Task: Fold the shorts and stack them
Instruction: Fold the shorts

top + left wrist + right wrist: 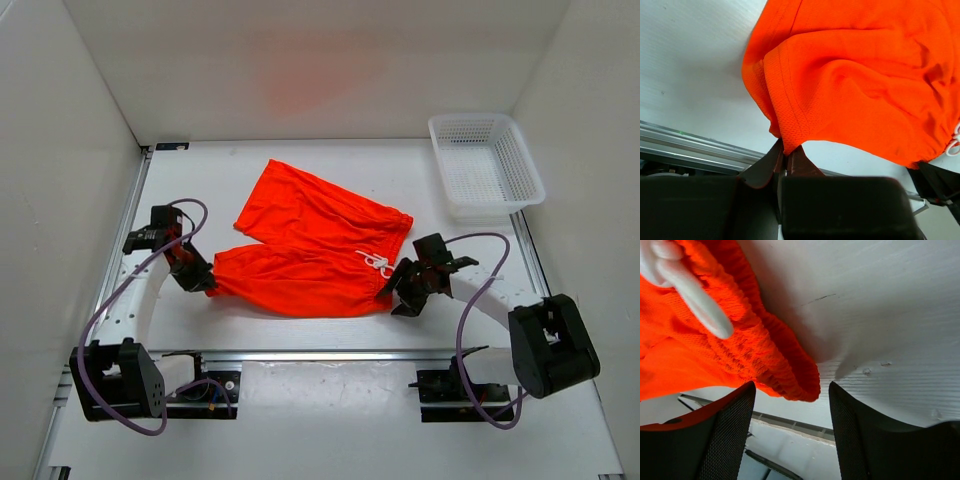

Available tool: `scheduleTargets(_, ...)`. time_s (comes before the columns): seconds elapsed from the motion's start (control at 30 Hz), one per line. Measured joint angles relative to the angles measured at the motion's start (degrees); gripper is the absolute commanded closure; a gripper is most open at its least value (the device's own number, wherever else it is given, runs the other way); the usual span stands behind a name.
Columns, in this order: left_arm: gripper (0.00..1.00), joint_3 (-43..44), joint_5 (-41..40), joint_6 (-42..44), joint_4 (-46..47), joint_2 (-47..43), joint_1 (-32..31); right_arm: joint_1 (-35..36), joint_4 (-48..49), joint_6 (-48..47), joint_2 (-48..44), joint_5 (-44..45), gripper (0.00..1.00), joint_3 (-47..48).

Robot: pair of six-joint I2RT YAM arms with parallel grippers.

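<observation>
The legs lie apart, so I will next lift the near hem in my left gripper up and outward, then release it above the far leg [273, 168] so that it drops onto it.
The orange-red shorts [310, 245] lie spread on the white table, legs to the left, waistband to the right with the white drawstring [375, 263]. My left gripper [205, 283] is shut on the hem corner of the near leg [786, 142]. My right gripper [392, 292] is open at the near end of the waistband. The gathered waistband corner [790, 375] sits between its two fingers, touching neither that I can see. The drawstring end [695, 300] hangs at the upper left of the right wrist view.
A white mesh plastic basket [485, 165] stands at the back right, empty. A metal rail [330, 355] runs along the table's near edge, also in the left wrist view [695, 145]. White walls enclose the table on three sides.
</observation>
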Motion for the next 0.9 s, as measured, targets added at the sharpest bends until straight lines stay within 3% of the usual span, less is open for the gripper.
scheduleTargets(0.23, 0.90, 2.4, 0.0, -0.1, 0.4, 0.2, 0.0, 2.0, 4.0, 10.4, 0.3, 0.2, 0.33, -2.7)
scheduleTargets(0.3, 0.90, 2.4, 0.0, -0.2, 0.5, 0.3, 0.0, 2.3, 4.5, 12.8, -0.8, 1.4, 0.37, -3.5)
scheduleTargets(0.33, 0.90, 2.4, 0.0, -0.2, 0.5, 0.3, 0.0, 2.5, 4.5, 13.6, -1.3, 2.2, 0.44, -3.8)
scheduleTargets(0.37, 0.90, 2.4, 0.0, -0.2, 0.5, 0.3, 0.0, 2.6, 4.7, 14.1, -1.6, 3.2, 0.59, -4.0)
scheduleTargets(0.4, 0.90, 2.4, 0.0, -0.2, 0.5, 0.3, 0.0, 2.8, 5.1, 14.9, -1.8, 4.7, 0.91, -4.3)
scheduleTargets(0.43, 0.90, 2.4, 0.0, -0.2, 0.5, 0.3, 0.0, 2.8, 5.2, 14.8, -1.9, 6.0, 1.00, -4.4)
scheduleTargets(0.63, 0.90, 5.3, -0.6, -0.1, -0.6, 0.7, 0.0, 2.8, 0.5, 12.1, -5.7, 13.0, 1.00, -1.9)
scheduleTargets(0.9, 0.90, 11.3, -0.7, 0.1, -2.2, -0.7, 0.0, 2.9, -13.2, 6.0, -19.3, 16.2, 1.00, 1.5)
